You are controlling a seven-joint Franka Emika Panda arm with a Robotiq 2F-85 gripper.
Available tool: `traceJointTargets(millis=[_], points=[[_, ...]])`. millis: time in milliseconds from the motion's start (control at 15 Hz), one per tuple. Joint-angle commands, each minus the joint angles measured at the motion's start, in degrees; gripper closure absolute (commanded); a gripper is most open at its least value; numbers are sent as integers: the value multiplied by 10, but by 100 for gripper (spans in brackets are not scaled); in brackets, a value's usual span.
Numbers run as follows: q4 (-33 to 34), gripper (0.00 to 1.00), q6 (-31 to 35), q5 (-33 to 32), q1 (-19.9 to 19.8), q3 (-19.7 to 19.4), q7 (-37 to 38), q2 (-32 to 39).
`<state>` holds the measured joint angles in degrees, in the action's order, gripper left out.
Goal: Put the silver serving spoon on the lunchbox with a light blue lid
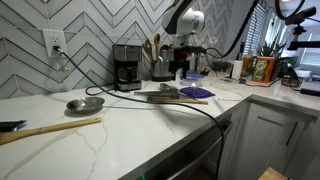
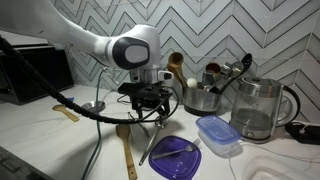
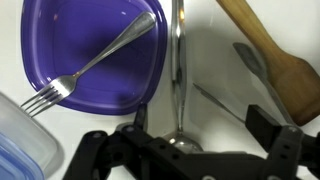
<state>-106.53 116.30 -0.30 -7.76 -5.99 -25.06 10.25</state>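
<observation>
My gripper will go down to the silver serving spoon next, around its neck just beside the spoon's bowl, and close. The spoon's thin handle runs between the open fingers.
The silver serving spoon lies on the white counter, handle pointing away and bowl toward my gripper. It also shows in an exterior view. My gripper is open and empty, hovering over the spoon's bowl with one finger on each side, and shows in both exterior views. The lunchbox with a light blue lid stands right of the spoon. Only its corner shows in the wrist view.
A purple plate holding a fork lies beside the spoon. A wooden spoon lies on the other side. A kettle, a pot of utensils, a coffee maker and a round silver bowl also stand on the counter.
</observation>
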Motion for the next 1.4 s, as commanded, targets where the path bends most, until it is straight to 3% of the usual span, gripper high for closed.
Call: traceJointTargets(millis=[0,400,667,800,933,1133,1333], points=[[11,0,9,22,-6,11,-10,18],[26,0,62,25,-12,14,-9,52],[42,24,62,34,-17,19,-14,75],[50,47,60,31,-18,21,-14,85],[57,57,58,28,-18,23,-11,94],[64,62,55,26,-19,24,-10,105],[71,59,52,25,-20,26,-9,115]])
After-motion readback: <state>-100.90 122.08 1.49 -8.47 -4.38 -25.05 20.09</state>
